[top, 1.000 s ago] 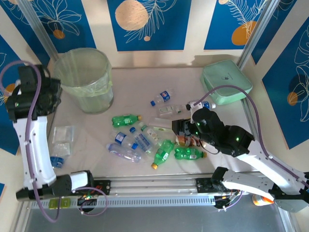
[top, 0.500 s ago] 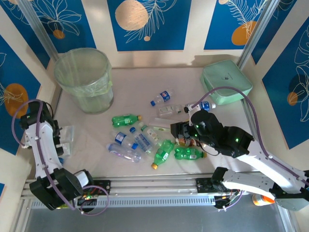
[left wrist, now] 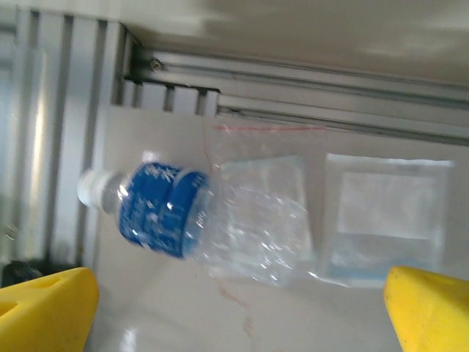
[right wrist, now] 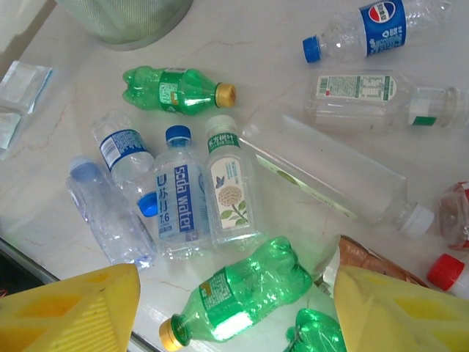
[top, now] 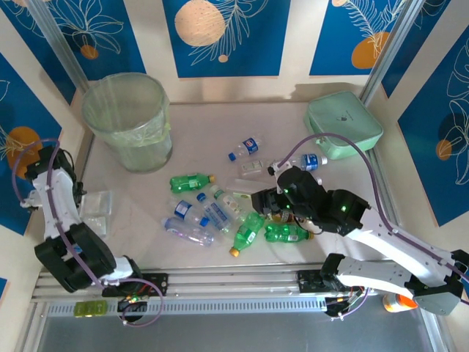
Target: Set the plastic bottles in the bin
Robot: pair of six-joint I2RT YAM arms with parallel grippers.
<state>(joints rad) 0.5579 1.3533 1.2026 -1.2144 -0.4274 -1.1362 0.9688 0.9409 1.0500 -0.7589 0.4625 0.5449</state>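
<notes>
The clear bottle is below my left gripper and back from it, lengthwise from finger to finger. My left gripper will move back, go down and turn to straddle the bottle at its blue label point(left wrist: 160, 209).
Several crushed plastic bottles point(top: 220, 213) lie mid-table: green ones, and clear ones with blue labels. My right gripper point(right wrist: 234, 312) is open and well above them, its yellow fingers point(right wrist: 69, 312) on either side of a green bottle with a gold cap point(right wrist: 242, 293). A second green bottle point(right wrist: 315, 334) and a brown-red labelled one point(right wrist: 366, 257) lie by the right finger. The left gripper point(left wrist: 238, 308) is open above a clear blue-labelled bottle point(left wrist: 198, 224) at the table's left edge. The bag-lined bin point(top: 128, 117) stands upright at the back left.
Flat clear plastic bags point(left wrist: 388, 213) lie under and beside the left bottle, against the metal side rail point(left wrist: 293, 81). A mint-green case point(top: 343, 123) sits at the back right. The left arm point(top: 51, 202) hugs the left wall. An aluminium rail point(top: 234, 282) runs along the front.
The left arm has dropped from up beside the bin to low at the table's left edge. The right gripper has shifted slightly left over the green bottle.
</notes>
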